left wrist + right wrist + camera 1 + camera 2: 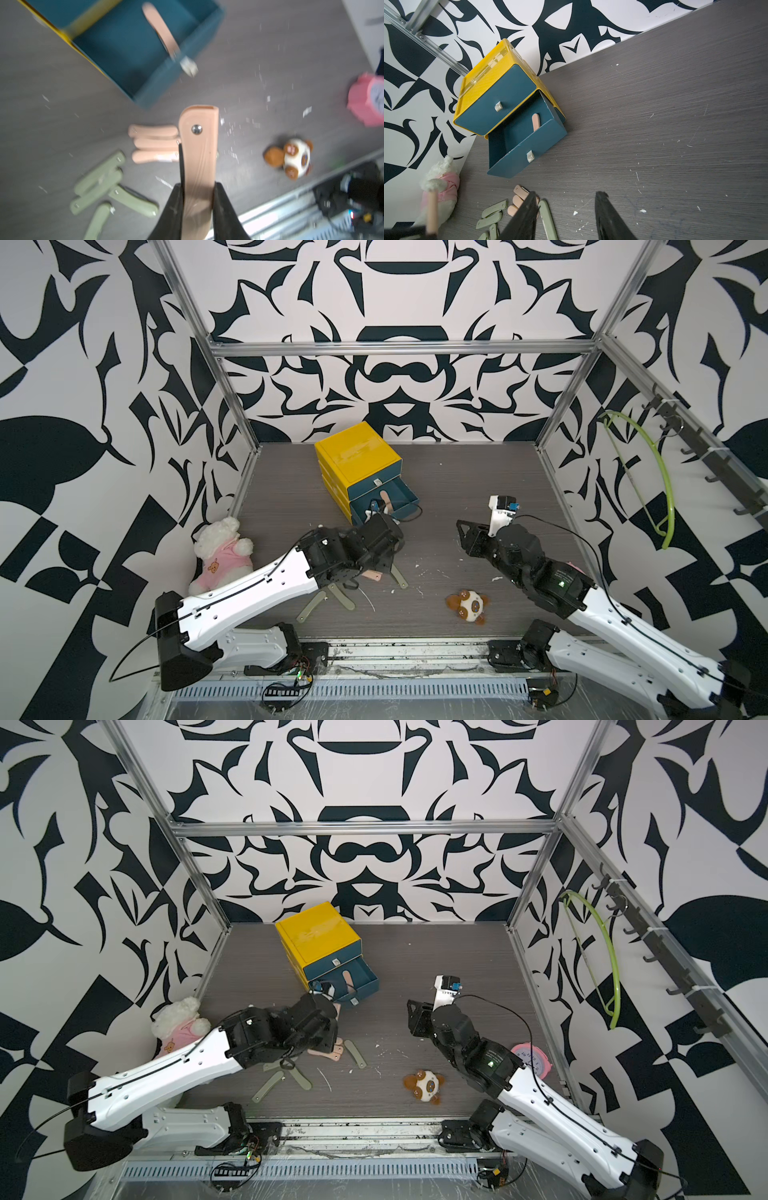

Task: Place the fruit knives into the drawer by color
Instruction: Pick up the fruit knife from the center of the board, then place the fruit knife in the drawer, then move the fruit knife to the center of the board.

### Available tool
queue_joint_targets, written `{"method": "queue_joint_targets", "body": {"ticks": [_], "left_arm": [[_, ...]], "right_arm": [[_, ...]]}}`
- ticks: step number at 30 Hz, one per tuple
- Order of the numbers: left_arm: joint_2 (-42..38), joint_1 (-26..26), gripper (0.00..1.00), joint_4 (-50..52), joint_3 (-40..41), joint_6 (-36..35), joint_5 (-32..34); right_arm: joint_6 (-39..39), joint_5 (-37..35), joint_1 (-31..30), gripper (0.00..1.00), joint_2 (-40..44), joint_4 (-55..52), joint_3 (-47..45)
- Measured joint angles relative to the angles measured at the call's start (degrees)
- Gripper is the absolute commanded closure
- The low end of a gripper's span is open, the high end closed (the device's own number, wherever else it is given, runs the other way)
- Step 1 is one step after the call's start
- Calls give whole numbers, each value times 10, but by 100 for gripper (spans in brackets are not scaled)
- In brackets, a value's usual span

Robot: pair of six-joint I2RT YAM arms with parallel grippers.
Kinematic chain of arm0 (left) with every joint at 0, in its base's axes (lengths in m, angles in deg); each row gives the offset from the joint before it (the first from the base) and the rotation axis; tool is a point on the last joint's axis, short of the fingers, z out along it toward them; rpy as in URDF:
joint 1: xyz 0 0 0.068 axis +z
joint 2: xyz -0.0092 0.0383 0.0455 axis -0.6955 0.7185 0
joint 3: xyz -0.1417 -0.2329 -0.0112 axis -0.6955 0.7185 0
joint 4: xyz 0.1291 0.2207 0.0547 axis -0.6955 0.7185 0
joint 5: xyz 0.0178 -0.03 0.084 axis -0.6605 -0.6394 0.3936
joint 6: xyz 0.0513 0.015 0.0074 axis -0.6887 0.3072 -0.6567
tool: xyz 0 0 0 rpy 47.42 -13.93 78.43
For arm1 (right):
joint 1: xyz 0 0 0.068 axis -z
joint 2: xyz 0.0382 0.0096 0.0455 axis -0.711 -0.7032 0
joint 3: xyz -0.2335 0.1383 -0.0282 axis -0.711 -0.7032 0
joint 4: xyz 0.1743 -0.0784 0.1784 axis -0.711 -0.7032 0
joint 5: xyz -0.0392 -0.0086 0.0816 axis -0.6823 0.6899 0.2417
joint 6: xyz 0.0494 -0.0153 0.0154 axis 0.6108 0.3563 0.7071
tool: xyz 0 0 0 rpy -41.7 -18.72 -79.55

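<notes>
The left gripper carries the held knife outward over the open teal drawer next and releases it beside the matching peach-pink one inside, since the drawer lies outward of it.
The yellow cabinet [357, 456] stands at the back of the table, its middle teal drawer [409, 499] pulled out. One peach-pink fruit knife [535, 122] lies inside it. My left gripper [197, 187] is shut on another peach-pink fruit knife [199, 149], held up just in front of the open drawer [124, 41]. More peach-pink knives [153, 143] and several olive green ones [104, 187] lie on the table under the left arm. My right gripper [566, 194] hovers open and holds nothing, to the right of the pile.
A brown-and-white plush toy [467, 605] lies front centre. A white bear in pink [222, 556] sits by the left wall. A pink clock [532, 1058] is behind the right arm. A green hanger [656, 481] hangs on the right wall rail.
</notes>
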Motion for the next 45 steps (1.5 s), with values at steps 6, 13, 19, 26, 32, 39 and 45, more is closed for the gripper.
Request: {"method": "queue_joint_targets", "body": {"ticks": [6, 13, 19, 26, 32, 39, 45], "left_arm": [[99, 89, 84, -35, -93, -96, -6], [236, 104, 85, -55, -155, -168, -6], [287, 127, 80, -63, -168, -188, 0], [296, 132, 49, -71, -168, -190, -3], [293, 132, 36, -79, -168, -188, -14], [192, 128, 24, -97, -134, -163, -49], [40, 98, 21, -128, -23, -119, -70]], "right_arm": [[3, 0, 0, 53, 0, -7, 0], [4, 0, 0, 53, 0, -15, 0], [3, 8, 0, 52, 0, -18, 0], [1, 30, 0, 50, 0, -17, 0], [1, 39, 0, 49, 0, -18, 0], [1, 39, 0, 50, 10, -18, 0], [1, 39, 0, 50, 11, -18, -2]]}}
